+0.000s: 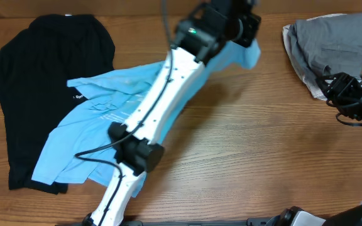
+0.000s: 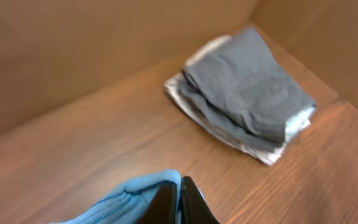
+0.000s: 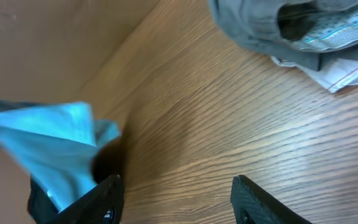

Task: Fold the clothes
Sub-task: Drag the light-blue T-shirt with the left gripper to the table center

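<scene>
Next, my left gripper draws the blue T-shirt's edge over empty wood toward the folded grey garment to get it there, and then opens.
The light blue T-shirt [image 1: 105, 119] with white lettering lies spread across the left middle of the table, partly over the black shirt [image 1: 36, 81] at far left. My left gripper [image 1: 247, 37] is shut on an edge of the blue T-shirt [image 2: 145, 193] and holds it lifted toward the back centre. In the left wrist view the jaws [image 2: 180, 202] pinch the blue cloth. My right gripper [image 1: 341, 94] is open and empty at the right, its fingers [image 3: 176, 199] apart above bare wood. The lifted blue cloth also shows in the right wrist view [image 3: 55, 143].
A folded grey garment on a white striped one [image 1: 329, 47] lies at the back right, near my right gripper; it also shows in the left wrist view [image 2: 244, 93] and the right wrist view [image 3: 291, 31]. A brown wall rises behind the table.
</scene>
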You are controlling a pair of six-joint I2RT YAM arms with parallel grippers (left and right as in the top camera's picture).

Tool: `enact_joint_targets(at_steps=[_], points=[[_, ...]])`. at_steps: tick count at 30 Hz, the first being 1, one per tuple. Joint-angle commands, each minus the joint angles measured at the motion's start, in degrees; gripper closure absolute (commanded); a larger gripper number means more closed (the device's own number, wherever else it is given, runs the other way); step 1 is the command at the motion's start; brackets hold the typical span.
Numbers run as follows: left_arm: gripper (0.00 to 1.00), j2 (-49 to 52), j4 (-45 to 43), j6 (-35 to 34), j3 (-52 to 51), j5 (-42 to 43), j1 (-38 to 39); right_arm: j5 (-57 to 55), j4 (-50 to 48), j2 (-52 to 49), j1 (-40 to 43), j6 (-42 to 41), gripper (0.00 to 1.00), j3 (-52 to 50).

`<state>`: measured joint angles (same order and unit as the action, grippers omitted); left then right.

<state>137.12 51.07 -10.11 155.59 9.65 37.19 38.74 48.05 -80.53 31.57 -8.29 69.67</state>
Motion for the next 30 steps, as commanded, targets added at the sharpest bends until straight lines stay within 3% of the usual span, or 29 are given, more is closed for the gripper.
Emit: enact_joint_targets(at_steps=[1,12,19,21,22,24,27,30], points=[[0.96,3.8,-3.3,-2.0,-0.1,3.8,2.1,0.6,-0.1,1.1,2.2,0.8,0.40,1.3],[0.96,9.1,-20.5,-5.8,-0.1,6.4,6.7,3.7,-0.3,1.1,9.3,0.8,0.40,1.3],[0.95,9.1,-22.9,-4.6,-0.1,2.6,11.3,6.2,-0.4,1.1,12.7,0.8,0.39,1.3],[0.70,9.1,-22.3,-3.7,-0.1,1.8,12.0,6.4,-0.3,1.1,13.3,0.8,0.36,1.3],[0.37,9.1,-22.0,-3.6,-0.1,1.8,12.0,6.4,-0.3,1.1,13.4,0.8,0.35,1.3],[0.02,9.0,-21.5,-3.6,-0.1,2.0,11.9,6.4,-0.3,1.1,13.4,0.8,0.34,1.3],[0.00,7.2,-17.0,-0.2,0.2,1.8,10.6,6.4,-0.3,1.1,13.4,0.8,0.34,1.3],[0.00,3.5,-6.4,5.7,1.0,0.3,7.5,6.7,0.1,1.1,13.0,1.2,0.34,1.3]])
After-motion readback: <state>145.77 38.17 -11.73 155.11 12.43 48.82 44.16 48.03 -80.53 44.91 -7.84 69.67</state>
